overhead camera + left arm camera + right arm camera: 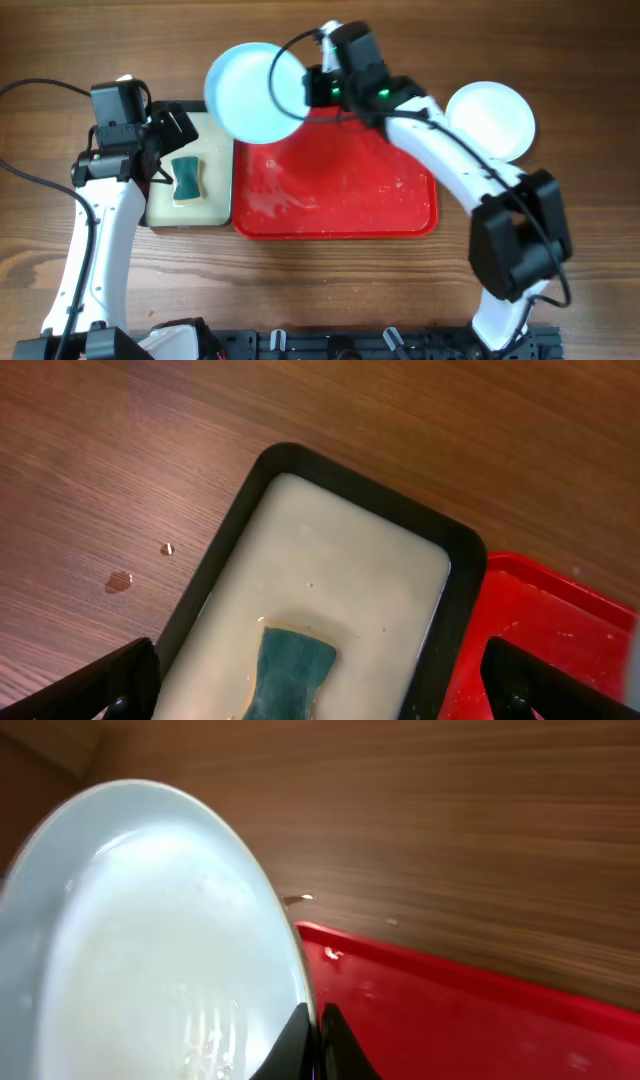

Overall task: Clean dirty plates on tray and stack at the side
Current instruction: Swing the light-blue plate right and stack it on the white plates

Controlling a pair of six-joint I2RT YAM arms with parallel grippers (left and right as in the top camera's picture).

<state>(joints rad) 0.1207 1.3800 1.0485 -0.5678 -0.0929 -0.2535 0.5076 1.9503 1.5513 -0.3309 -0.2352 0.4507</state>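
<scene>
I will next move my right gripper to the right in the overhead view and lower its plate onto the white plate (pixel 490 118), because that one is already beside the tray.
My right gripper (pixel 308 88) is shut on the rim of a pale light-blue plate (pixel 250 88) and holds it tilted above the back left corner of the red tray (pixel 400 215). In the right wrist view the fingers (pixel 314 1020) pinch the plate's edge (pixel 150 940) over the tray (pixel 450 1020). A white plate (pixel 490 118) lies on the table right of the tray. My left gripper (pixel 170 135) is open above the small dark-rimmed tray (pixel 205 215), its fingers (pixel 320 695) straddling a teal sponge (pixel 293 675). A third plate is not in view.
The red tray (pixel 560 630) is wet and speckled, with nothing standing on it. The small dark-rimmed tray (pixel 350 560) with pale inside sits right beside its left edge. Water drops (pixel 118 580) lie on the wooden table to the left.
</scene>
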